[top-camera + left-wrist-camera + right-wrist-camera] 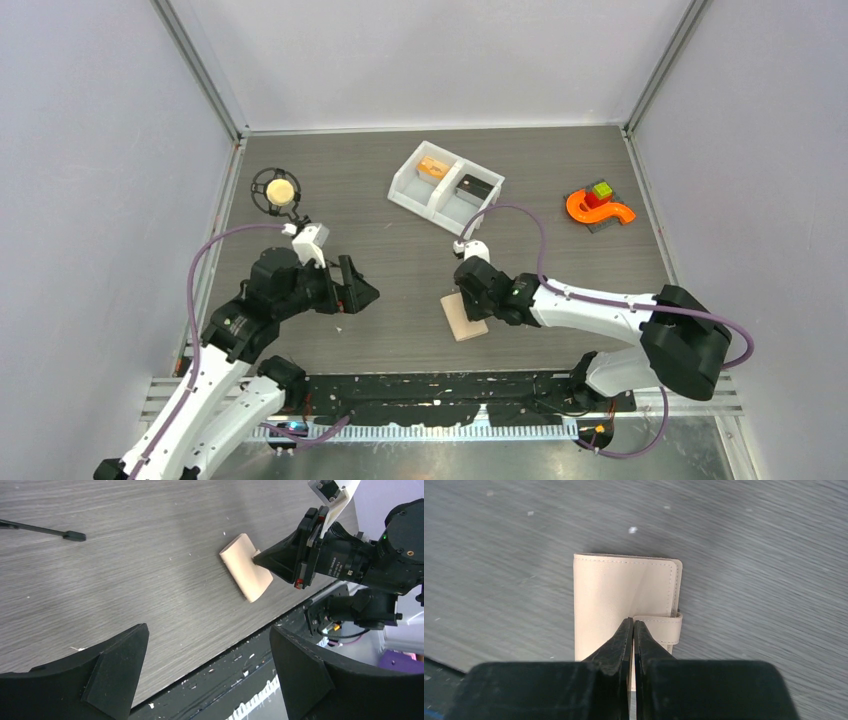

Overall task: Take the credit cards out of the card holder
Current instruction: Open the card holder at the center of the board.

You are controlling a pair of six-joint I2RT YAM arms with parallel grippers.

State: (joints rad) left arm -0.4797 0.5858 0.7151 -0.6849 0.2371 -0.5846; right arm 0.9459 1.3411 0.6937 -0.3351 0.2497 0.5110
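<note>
The snap tab (665,628) fastens the card holder, so the robot's right gripper should pull it up, then bring it down onto the tabletop beyond the tabbed edge (711,630) and let go.
The beige card holder (466,321) lies closed and flat on the dark table near the front edge, its snap tab (665,628) fastened over one side. My right gripper (633,621) is shut, and its tips rest on the card holder (624,590) at the tab's free end; nothing shows between the fingers. My left gripper (356,290) hangs open to the left, well apart from the card holder (245,572). An orange-tan credit card (433,168) and a dark one (473,187) lie in a white bin (410,188), one in each compartment.
A black ring stand holding a cream ball (278,190) is at the back left. An orange curved toy (598,208) with a green and red block sits at the back right. The table's front edge (210,647) runs just below the card holder.
</note>
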